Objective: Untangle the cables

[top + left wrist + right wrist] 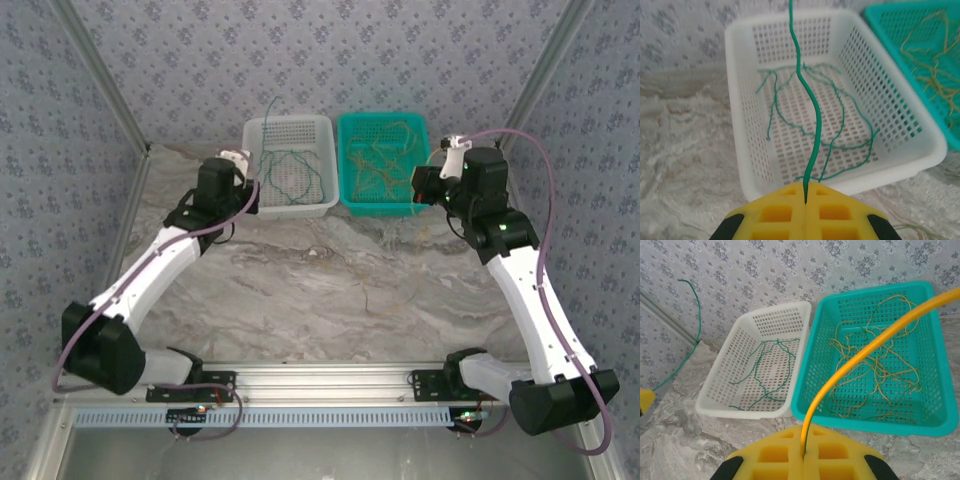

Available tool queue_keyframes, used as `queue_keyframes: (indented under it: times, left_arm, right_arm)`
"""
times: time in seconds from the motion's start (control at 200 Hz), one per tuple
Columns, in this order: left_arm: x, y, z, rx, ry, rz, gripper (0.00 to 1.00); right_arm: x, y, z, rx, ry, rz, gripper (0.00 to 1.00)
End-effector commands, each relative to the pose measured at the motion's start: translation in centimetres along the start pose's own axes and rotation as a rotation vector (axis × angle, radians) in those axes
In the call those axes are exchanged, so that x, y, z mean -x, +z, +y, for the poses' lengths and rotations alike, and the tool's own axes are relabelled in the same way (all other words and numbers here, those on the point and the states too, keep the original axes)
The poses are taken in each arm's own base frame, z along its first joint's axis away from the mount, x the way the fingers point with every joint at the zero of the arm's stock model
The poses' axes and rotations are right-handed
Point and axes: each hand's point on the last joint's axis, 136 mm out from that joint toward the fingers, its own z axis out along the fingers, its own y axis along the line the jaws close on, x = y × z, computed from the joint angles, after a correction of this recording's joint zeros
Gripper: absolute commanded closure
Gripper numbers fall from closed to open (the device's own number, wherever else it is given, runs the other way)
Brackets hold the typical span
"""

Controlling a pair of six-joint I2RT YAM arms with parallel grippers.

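My left gripper is holding the green cable and will move down and outward over the white basket's bottom and let go of the cable there, because the other green cables already lie on it.
My left gripper (805, 194) is shut on a green cable (813, 125) that rises from its yellow pads above the white basket (740, 150). More green cables (842, 107) lie looped inside that basket. My right gripper (804, 446) is shut on a yellow cable (865, 350) that arcs up to the right over the teal basket (870, 422). Several thin yellowish cables (880, 371) lie tangled in it. From above, the left gripper (245, 165) sits at the white basket's (290, 123) left side and the right gripper (443, 158) at the teal basket's (385, 118) right side.
The two baskets stand side by side against the back wall on the marbled table (320, 290). Patterned walls close in the back and both sides. The left gripper's yellow tip (645, 399) and its green strand (696, 315) appear at the left edge of the right wrist view.
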Motion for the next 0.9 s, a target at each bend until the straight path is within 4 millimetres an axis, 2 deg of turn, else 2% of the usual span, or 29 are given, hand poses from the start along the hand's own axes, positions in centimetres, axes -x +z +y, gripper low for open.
queue_keyframes:
  times: [0.0, 0.245, 0.375, 0.415, 0.47, 0.495, 0.57, 0.585, 0.63, 0.715, 0.79, 0.899]
  left_arm:
    - [-1.0, 1.9, 0.4, 0.068, -0.028, 0.097, 1.00]
    - [-2.8, 9.1, 0.4, 0.132, 0.013, 0.224, 1.00]
    - [-3.6, 12.0, 0.6, 0.173, 0.043, 0.285, 1.00]
    - [-3.6, 12.6, 0.4, 0.169, 0.044, 0.282, 0.91]
    - [-3.5, 13.2, 0.3, 0.164, 0.044, 0.273, 0.64]
    - [-3.4, 13.3, 0.2, 0.159, 0.042, 0.270, 0.58]
    - [-2.8, 12.9, -0.4, 0.138, 0.039, 0.256, 0.46]
    - [-2.6, 12.7, -0.6, 0.136, 0.041, 0.250, 0.44]
    - [-1.9, 11.9, -0.8, 0.138, 0.041, 0.219, 0.36]
    - [-0.2, 9.7, -1.4, 0.100, 0.025, 0.151, 0.34]
    - [1.5, 6.9, -1.4, 0.081, -0.004, 0.069, 0.34]
    - [2.1, 2.8, -1.0, 0.061, -0.048, -0.032, 0.33]
  right_arm:
    - [0.6, 0.3, 0.0, -0.015, -0.028, -0.027, 1.00]
    - [-0.4, 1.7, 2.0, 0.072, -0.040, 0.013, 1.00]
    - [-2.9, 3.9, 4.2, 0.196, -0.049, 0.095, 1.00]
    - [-4.2, 4.9, 5.0, 0.238, -0.062, 0.132, 1.00]
    - [-6.4, 6.6, 5.5, 0.262, -0.068, 0.192, 1.00]
    - [-7.4, 7.4, 5.8, 0.274, -0.066, 0.224, 1.00]
    - [-9.7, 9.3, 7.2, 0.323, -0.072, 0.285, 1.00]
    - [-11.5, 9.9, 6.9, 0.314, -0.069, 0.326, 1.00]
    - [-13.2, 11.1, 7.3, 0.312, -0.075, 0.357, 1.00]
    - [-16.1, 13.4, 7.9, 0.314, -0.070, 0.409, 1.00]
    - [-18.6, 15.0, 8.8, 0.332, -0.082, 0.468, 1.00]
    - [-22.8, 16.7, 9.7, 0.354, -0.091, 0.570, 1.00]
